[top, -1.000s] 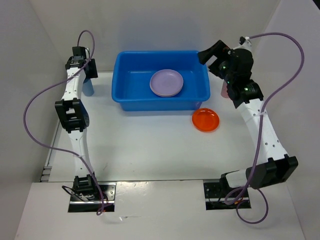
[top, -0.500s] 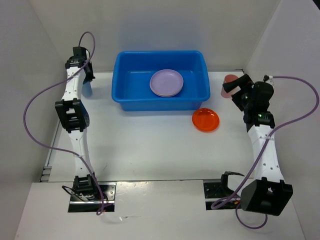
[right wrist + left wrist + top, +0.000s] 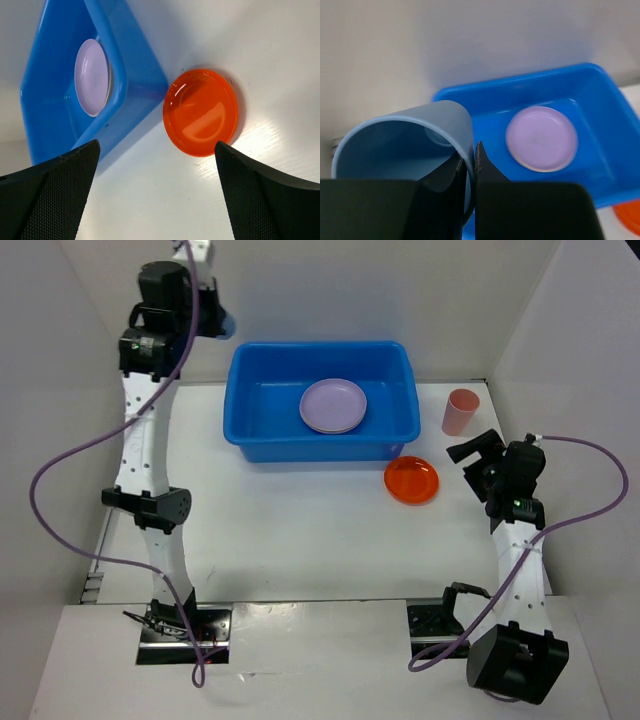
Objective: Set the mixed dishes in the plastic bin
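Note:
Next, my left gripper lowers to the right in the top view and lets go of the cup, as the bin's bare bottom lies below the gripper on that side.
The blue plastic bin (image 3: 320,346) stands at the back of the table with a lavender plate (image 3: 333,405) inside it. My left gripper (image 3: 215,320) hangs high by the bin's back left corner, shut on the wall of a light-blue cup (image 3: 226,322). In the left wrist view the cup (image 3: 405,145) lies tilted with one side pinched in the gripper (image 3: 468,157), above the bin (image 3: 600,100) and plate (image 3: 541,138). An orange plate (image 3: 411,480) lies in front of the bin's front right corner. My right gripper (image 3: 470,465) stands open just right of it. A salmon-pink cup (image 3: 460,412) stands upright behind.
White walls close the table in on the left, back and right. Purple cables loop off both arms. The right wrist view looks down on the orange plate (image 3: 201,111), the bin's corner (image 3: 135,60) and the lavender plate (image 3: 91,77).
My left gripper shut on the light-blue cup beside the bin and lifted it high. The right arm drew back from the bin's right corner, past the salmon-pink cup, to beside the orange plate.

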You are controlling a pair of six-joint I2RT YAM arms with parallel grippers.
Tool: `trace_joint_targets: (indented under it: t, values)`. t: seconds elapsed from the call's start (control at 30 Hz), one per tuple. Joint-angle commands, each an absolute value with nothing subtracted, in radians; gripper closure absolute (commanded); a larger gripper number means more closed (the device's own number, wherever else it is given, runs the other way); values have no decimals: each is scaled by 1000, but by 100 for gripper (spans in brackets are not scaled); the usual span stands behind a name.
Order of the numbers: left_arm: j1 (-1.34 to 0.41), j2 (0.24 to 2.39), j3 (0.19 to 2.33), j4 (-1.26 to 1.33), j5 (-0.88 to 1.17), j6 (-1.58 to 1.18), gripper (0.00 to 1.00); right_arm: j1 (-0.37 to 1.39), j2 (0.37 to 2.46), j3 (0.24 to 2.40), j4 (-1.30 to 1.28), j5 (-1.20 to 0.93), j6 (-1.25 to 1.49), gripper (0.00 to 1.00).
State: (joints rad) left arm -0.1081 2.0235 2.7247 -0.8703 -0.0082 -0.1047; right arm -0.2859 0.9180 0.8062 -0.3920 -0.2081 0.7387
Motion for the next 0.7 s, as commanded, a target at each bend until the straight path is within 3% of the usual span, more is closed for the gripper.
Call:
trace_joint_targets:
  t: [0.0, 0.3, 0.67]
  values:
    - [-211, 2167, 2770, -988, -32, -80, 100, -299, 861, 788, -405, -238, 723, 0]
    - [-362, 2428, 2892, -1061, -155, -81, 100, -333, 778, 761, -451, -267, 713, 0]
    - [-371, 2578, 2892, -1091, -170, -140, 100, -370, 788, 740, -451, -296, 686, 0]
